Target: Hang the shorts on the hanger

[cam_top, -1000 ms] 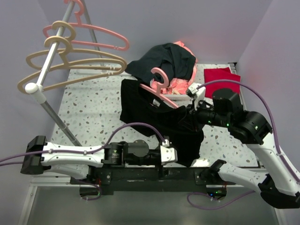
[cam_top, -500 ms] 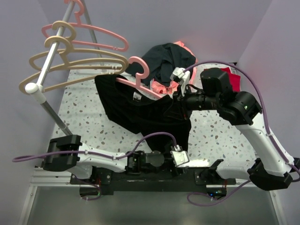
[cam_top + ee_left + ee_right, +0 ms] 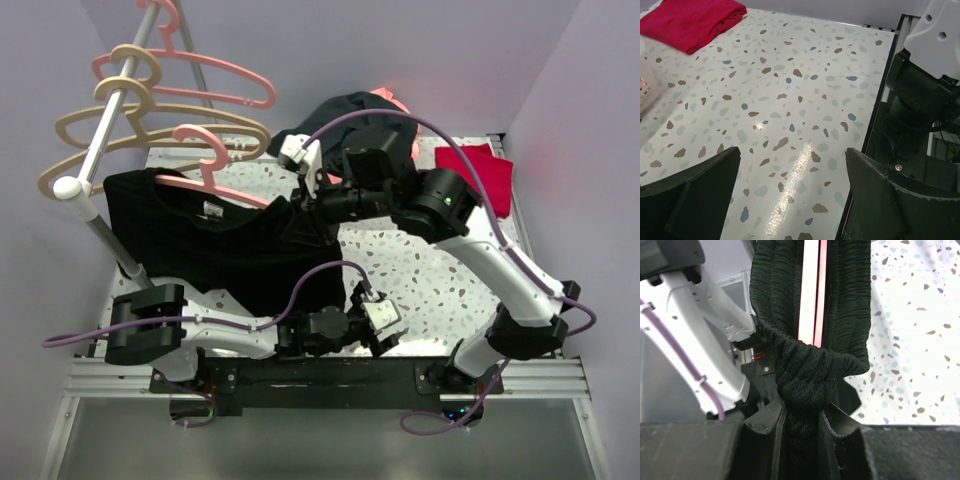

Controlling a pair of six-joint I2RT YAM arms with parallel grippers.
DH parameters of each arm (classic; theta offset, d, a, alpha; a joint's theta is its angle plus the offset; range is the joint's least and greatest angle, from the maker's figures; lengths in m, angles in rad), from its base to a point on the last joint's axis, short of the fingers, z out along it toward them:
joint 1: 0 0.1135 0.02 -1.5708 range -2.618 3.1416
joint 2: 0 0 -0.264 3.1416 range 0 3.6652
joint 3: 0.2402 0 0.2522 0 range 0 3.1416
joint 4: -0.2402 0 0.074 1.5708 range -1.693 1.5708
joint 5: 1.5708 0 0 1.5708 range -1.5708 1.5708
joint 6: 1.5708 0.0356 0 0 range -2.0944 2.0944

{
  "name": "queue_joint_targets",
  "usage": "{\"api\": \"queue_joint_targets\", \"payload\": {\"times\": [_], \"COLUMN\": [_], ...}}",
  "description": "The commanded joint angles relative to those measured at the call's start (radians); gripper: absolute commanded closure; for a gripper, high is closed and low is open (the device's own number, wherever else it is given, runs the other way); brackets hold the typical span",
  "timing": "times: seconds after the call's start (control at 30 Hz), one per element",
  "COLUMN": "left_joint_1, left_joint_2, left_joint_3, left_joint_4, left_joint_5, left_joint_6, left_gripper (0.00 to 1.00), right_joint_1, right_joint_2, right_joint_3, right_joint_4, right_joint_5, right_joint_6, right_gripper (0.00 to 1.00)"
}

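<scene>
My right gripper carries the hanger left in the top view to the bar's bare near end point(image 3: 94, 152) next, hooks it there and releases it.
The black shorts point(image 3: 230, 250) hang over a pink hanger point(image 3: 200, 140), held in the air at the left beside the rack, with the hanger's hook close to the rail. My right gripper point(image 3: 298, 208) is shut on the bunched shorts at the hanger's right end. In the right wrist view its jaws point(image 3: 801, 415) pinch the black fabric point(image 3: 805, 370), and the pink hanger arm point(image 3: 810, 290) runs up between the folds. My left gripper point(image 3: 385, 325) is open and empty, low over the table near the front edge. It also shows in the left wrist view point(image 3: 792, 155).
A slanted metal rail point(image 3: 100, 140) at the left carries beige hangers point(image 3: 160, 125) and another pink hanger point(image 3: 200, 70). A dark garment point(image 3: 345, 105) lies at the back behind the right arm. A folded red cloth point(image 3: 478, 170) lies at the back right.
My right arm has swung the hanger and shorts up and left, from the table's middle to beside the rail. My left gripper has sunk and shifted a little right, staying near the front edge.
</scene>
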Motion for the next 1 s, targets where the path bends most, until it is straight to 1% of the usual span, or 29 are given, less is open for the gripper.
{"api": "queue_joint_targets", "payload": {"times": [0.0,0.3,0.4,0.5,0.73,0.97], "left_joint_1": [0.015,0.018,0.024,0.029,0.029,0.027], "left_joint_2": [-0.02,-0.025,-0.022,-0.015,-0.012,-0.023], "left_joint_3": [-0.015,-0.061,-0.066,-0.065,-0.068,-0.069], "left_joint_4": [0.09,0.113,0.128,0.133,0.136,0.133], "left_joint_5": [-0.011,-0.079,-0.1,-0.114,-0.111,-0.105], "left_joint_6": [-0.018,-0.029,-0.03,-0.035,-0.059,-0.058], "left_gripper": [0.09,0.09,0.09,0.09,0.1,0.1], "right_joint_1": [0.017,0.056,0.077,0.091,0.112,0.123], "right_joint_2": [0.058,0.11,0.136,0.165,0.282,0.316], "right_joint_3": [0.122,0.147,0.164,0.193,0.339,0.363], "right_joint_4": [0.144,0.28,0.302,0.313,0.277,0.293], "right_joint_5": [0.029,0.066,0.08,0.094,0.098,0.111], "right_joint_6": [-0.056,-0.071,-0.088,-0.099,-0.111,-0.119], "right_gripper": [1.0,1.0,1.0,1.0,1.0,1.0]}}
